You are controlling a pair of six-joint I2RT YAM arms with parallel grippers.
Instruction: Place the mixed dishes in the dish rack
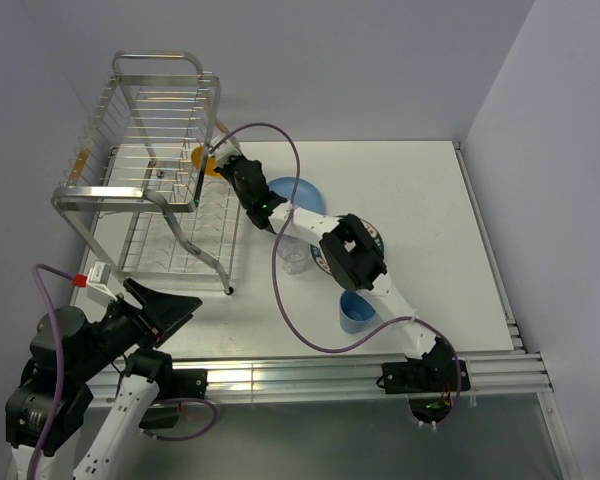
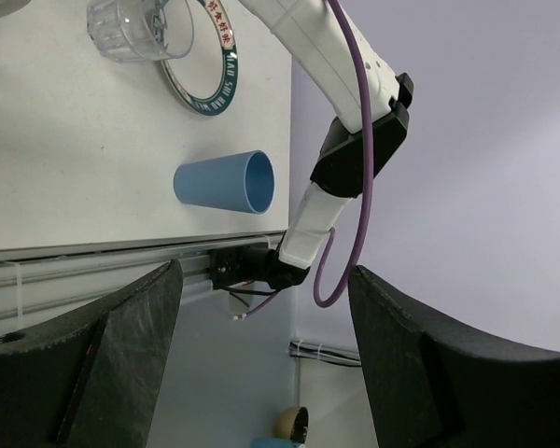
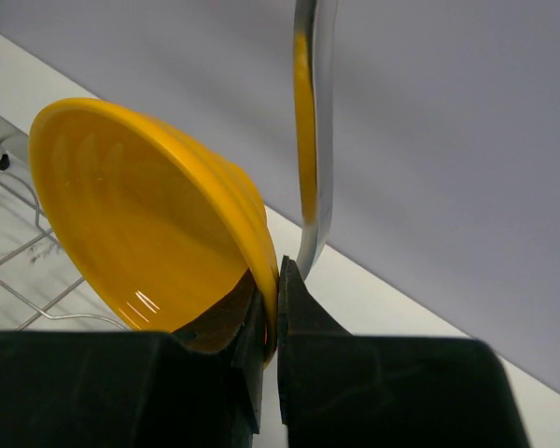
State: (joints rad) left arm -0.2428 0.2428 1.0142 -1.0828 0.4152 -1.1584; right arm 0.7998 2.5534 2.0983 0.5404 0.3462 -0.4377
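Observation:
My right gripper eases down onto the lower shelf's far wires next and releases the rim of the orange-yellow bowl (image 3: pixel 140 233), since it still hangs above them.
My right gripper (image 3: pixel 278 280) is shut on the rim of the orange-yellow bowl (image 3: pixel 140 233) and holds it tilted beside the silver wire dish rack (image 1: pixel 150 170), at the rack's right side (image 1: pixel 208 160). The light-blue plate (image 1: pixel 305 193) lies behind my right arm. The white plate with the teal lettered rim (image 2: pixel 210 89) lies under that arm. The clear glass (image 2: pixel 135 28) stands next to it (image 1: pixel 292 255). The small blue cup (image 2: pixel 226 182) stands upright near the front edge (image 1: pixel 357 312). My left gripper (image 2: pixel 261 373) is open and empty, high at the front left (image 1: pixel 165 310).
A shiny rack tube (image 3: pixel 315 121) rises just right of the bowl in the right wrist view. The table's front rail (image 1: pixel 310 375) runs along the near edge. Walls close in the table at the back and right.

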